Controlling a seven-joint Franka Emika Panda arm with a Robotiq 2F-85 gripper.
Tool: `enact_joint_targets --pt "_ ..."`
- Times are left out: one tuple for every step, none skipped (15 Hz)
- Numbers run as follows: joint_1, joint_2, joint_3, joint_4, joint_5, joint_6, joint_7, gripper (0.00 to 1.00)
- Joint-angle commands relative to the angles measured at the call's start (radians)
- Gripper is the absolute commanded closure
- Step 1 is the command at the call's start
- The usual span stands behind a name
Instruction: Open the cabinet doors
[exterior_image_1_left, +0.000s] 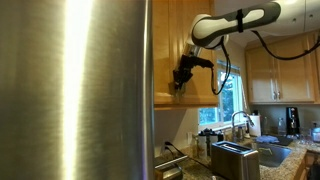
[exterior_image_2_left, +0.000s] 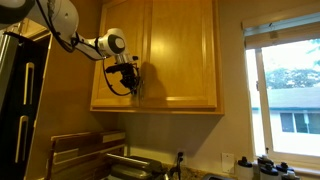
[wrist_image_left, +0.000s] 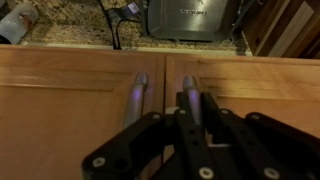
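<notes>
My gripper will next swing back from the cabinet toward the fridge, turning with the held handle (wrist_image_left: 192, 92), then release it, as the doors are still closed.
The cabinet doors are a pair of tall honey-oak wall-cabinet doors (exterior_image_2_left: 185, 50), seen from the front in an exterior view (exterior_image_1_left: 166, 50). They look closed. The wrist view shows their two slim metal bar handles side by side, the left handle (wrist_image_left: 138, 92) and the right handle (wrist_image_left: 188, 86). My gripper (exterior_image_2_left: 133, 86) is at the lower middle of the doors, where the handles meet, also seen in an exterior view (exterior_image_1_left: 181, 80). In the wrist view its dark fingers (wrist_image_left: 192, 105) sit on either side of the right handle and look shut on it.
A big stainless steel fridge (exterior_image_1_left: 70, 90) fills the foreground beside the cabinet. Below on the counter are a toaster (exterior_image_1_left: 232, 158), a sink faucet (exterior_image_1_left: 238, 122) and wooden boards (exterior_image_2_left: 78, 150). A window (exterior_image_2_left: 290, 90) lies to the side.
</notes>
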Motion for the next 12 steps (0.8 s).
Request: enact_joint_targets --pt "0.029 -0.054 0.005 -0.052 0.011 -0.057 -0.068 0.91" --pt "0.034 -0.075 0.006 -0.068 0.019 -0.077 -0.104 0.91" --pt "0.039 -0.098 0.007 -0.083 0.022 -0.103 -0.136 0.91" --pt "0.042 -0.123 0.01 -0.1 0.014 -0.126 -0.155 0.91" --pt "0.044 -0.148 0.02 -0.116 -0.011 -0.158 -0.155 0.91" --pt "0.049 -0.171 0.026 -0.129 -0.018 -0.184 -0.163 0.91" --pt "0.054 -0.198 0.035 -0.147 -0.029 -0.21 -0.161 0.91" --pt "0.059 -0.221 0.046 -0.163 -0.041 -0.234 -0.161 0.91" --pt "0.066 -0.244 0.055 -0.178 -0.041 -0.261 -0.165 0.91" --pt "0.076 -0.266 0.063 -0.193 -0.036 -0.285 -0.176 0.91" --pt "0.088 -0.288 0.069 -0.204 -0.028 -0.31 -0.196 0.91" --pt "0.101 -0.308 0.077 -0.212 -0.025 -0.332 -0.215 0.91"
